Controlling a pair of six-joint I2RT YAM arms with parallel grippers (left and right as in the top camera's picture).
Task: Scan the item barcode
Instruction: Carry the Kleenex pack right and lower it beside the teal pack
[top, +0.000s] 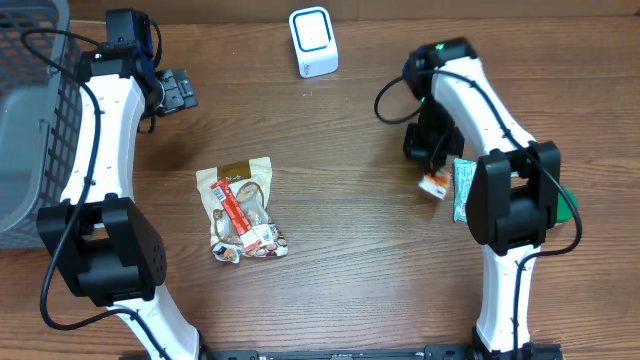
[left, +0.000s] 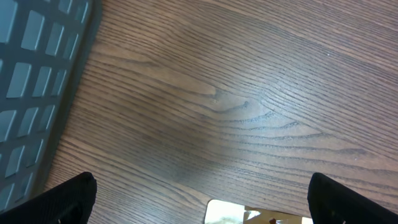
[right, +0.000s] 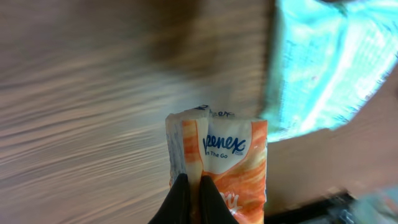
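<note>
I will next move my right gripper back and down, nearer my base, to release the fold on the clear bare wood (top: 448, 216) below it, beside the teal packet.
My right gripper (top: 436, 168) is shut on an orange and white Kleenex tissue pack (top: 436, 184), pinching its left edge between the black fingertips (right: 181, 194). In the right wrist view the tissue pack (right: 231, 155) sticks out ahead of the right gripper (right: 193, 186) above the wood. No barcode shows on it. The white and blue scanner (top: 313, 42) stands at the back of the table, well left of this gripper. My left gripper (top: 176, 92) hangs open at the back left with nothing in it; in its wrist view the left gripper (left: 202, 193) has both fingers (left: 68, 199) far apart.
A teal packet (top: 463, 190) lies beside the tissue pack, also seen as the teal packet (right: 329, 68) at right. A clear snack bag (top: 243, 210) lies mid-left; its top edge (left: 249, 215) shows below the left gripper. A grey basket (top: 30, 120) fills the far left, with its wall (left: 37, 74) close by.
</note>
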